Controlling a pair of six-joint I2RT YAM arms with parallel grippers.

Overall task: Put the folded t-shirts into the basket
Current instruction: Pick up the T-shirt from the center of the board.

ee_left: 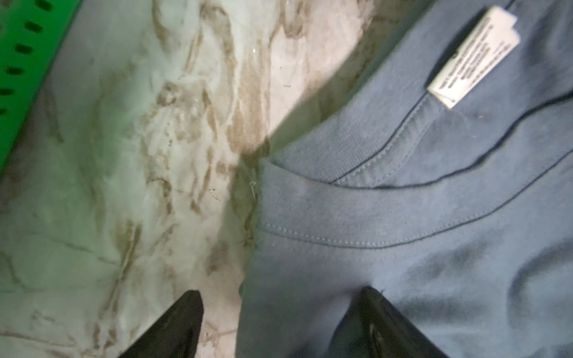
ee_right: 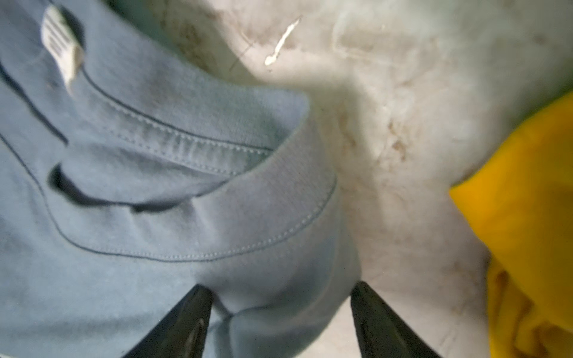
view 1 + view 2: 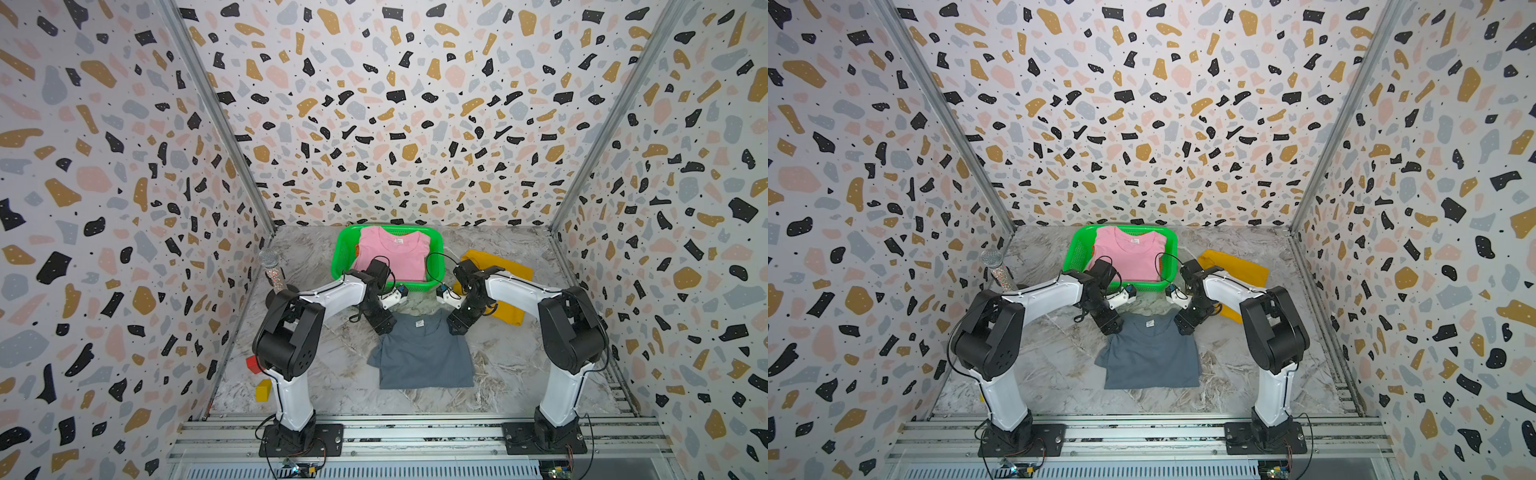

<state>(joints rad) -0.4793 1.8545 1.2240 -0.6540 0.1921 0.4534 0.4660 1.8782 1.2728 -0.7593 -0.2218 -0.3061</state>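
Observation:
Next, my right gripper stays low and closes its fingers on the grey t-shirt's shoulder by the mustard yellow t-shirt, since grey cloth already bunches between them.
The slate grey t-shirt lies flat mid-table, neck label toward the basket. My left gripper is down at its far left shoulder. In the left wrist view it is open, one finger on the marble, the other on the cloth, the shirt's edge between. My right gripper is at the far right shoulder. It is open with bunched grey cloth between its fingers. The green basket at the back holds the pink t-shirt over an orange one. The mustard yellow t-shirt lies right of the basket, partly behind my right arm.
A microphone stands at the left wall behind my left arm. A red block and a yellow block lie at the table's left edge. Patterned walls close in three sides, and an aluminium rail runs along the front.

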